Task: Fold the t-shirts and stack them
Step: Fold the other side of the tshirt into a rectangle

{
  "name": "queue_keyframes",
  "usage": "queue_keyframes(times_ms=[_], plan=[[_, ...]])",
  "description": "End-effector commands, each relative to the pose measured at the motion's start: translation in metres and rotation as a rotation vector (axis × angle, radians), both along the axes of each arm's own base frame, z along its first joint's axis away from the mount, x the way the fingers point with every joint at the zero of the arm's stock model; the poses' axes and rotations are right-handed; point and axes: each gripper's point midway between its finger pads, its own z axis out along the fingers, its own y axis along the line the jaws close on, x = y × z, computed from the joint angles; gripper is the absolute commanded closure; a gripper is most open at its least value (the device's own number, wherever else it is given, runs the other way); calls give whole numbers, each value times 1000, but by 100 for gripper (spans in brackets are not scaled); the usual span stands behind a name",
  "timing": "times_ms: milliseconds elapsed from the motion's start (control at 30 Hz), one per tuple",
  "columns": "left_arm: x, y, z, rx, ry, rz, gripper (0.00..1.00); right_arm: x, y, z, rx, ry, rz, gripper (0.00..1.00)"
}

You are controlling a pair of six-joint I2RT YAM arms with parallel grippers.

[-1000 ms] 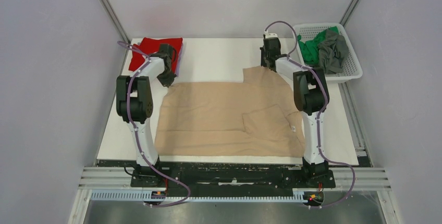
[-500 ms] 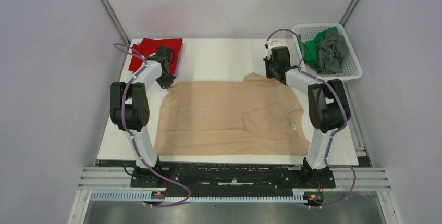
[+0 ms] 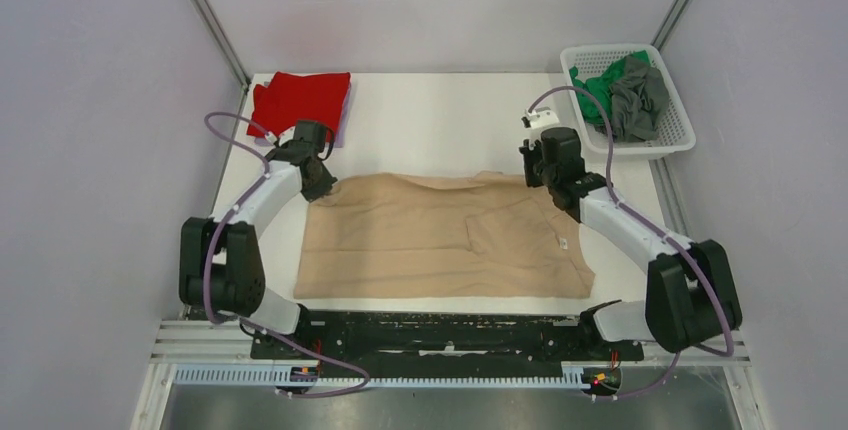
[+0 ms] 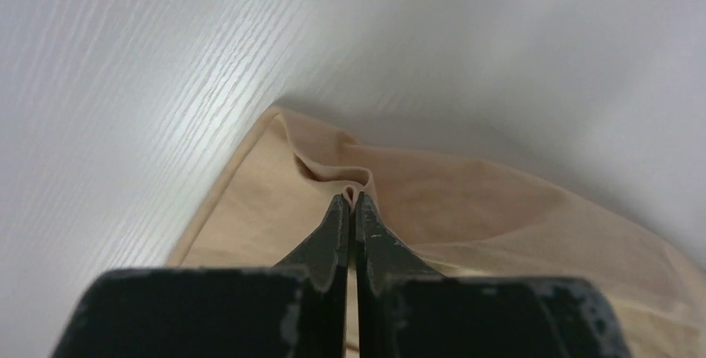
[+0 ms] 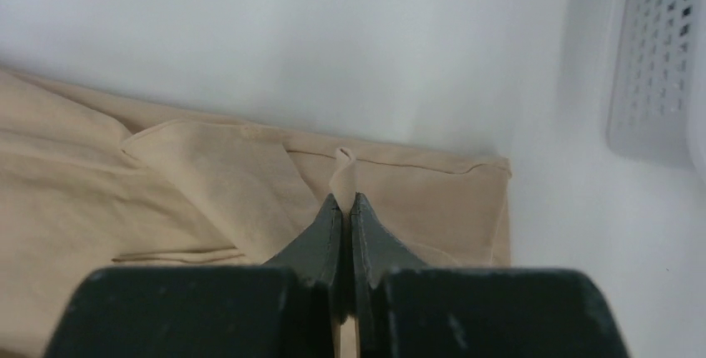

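Observation:
Uncovered flat cloth (image 3: 318, 230) along the beige t-shirt's side edge lies back of my left gripper, which will next pull the pinched corner back over it and let go.
The large beige t-shirt (image 3: 430, 235) lies across the near half of the table, its far part folded toward the near edge. My left gripper (image 3: 322, 188) is shut on the cloth at its far left corner; the left wrist view shows a pinch of beige fabric (image 4: 354, 185) between the closed fingers (image 4: 329, 237). My right gripper (image 3: 562, 198) is shut on the far right edge, with a tab of beige cloth (image 5: 343, 176) sticking out of its closed fingers (image 5: 370, 233). A folded red t-shirt (image 3: 298, 100) lies at the far left. Green (image 3: 598, 90) and grey (image 3: 638, 98) t-shirts sit crumpled in the basket.
A white mesh basket (image 3: 676, 136) stands at the far right corner, its wall also showing in the right wrist view (image 5: 658, 58). The white tabletop (image 3: 430, 120) lies behind the beige shirt. Grey walls enclose the table on three sides.
Both grippers have moved toward the near edge, pulling the beige shirt's far edge with them. The shirt's far part now lies folded over and it covers less depth of the table.

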Motion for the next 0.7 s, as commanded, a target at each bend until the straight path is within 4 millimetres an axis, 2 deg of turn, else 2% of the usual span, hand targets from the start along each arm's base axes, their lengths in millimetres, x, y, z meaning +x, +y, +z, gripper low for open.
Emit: queue_keyframes(times_ms=[0, 200, 433, 667], plan=[[-15, 15, 25, 39, -104, 61, 98, -23, -14, 18, -18, -38, -44, 100], [-39, 28, 36, 80, -143, 102, 98, -60, -27, 17, -10, 2, -78, 100], [-57, 29, 30, 62, -147, 109, 98, -87, -32, 23, -6, 8, -68, 100], [-73, 29, 17, 52, -127, 115, 98, -114, -28, 4, -33, 86, -45, 99]])
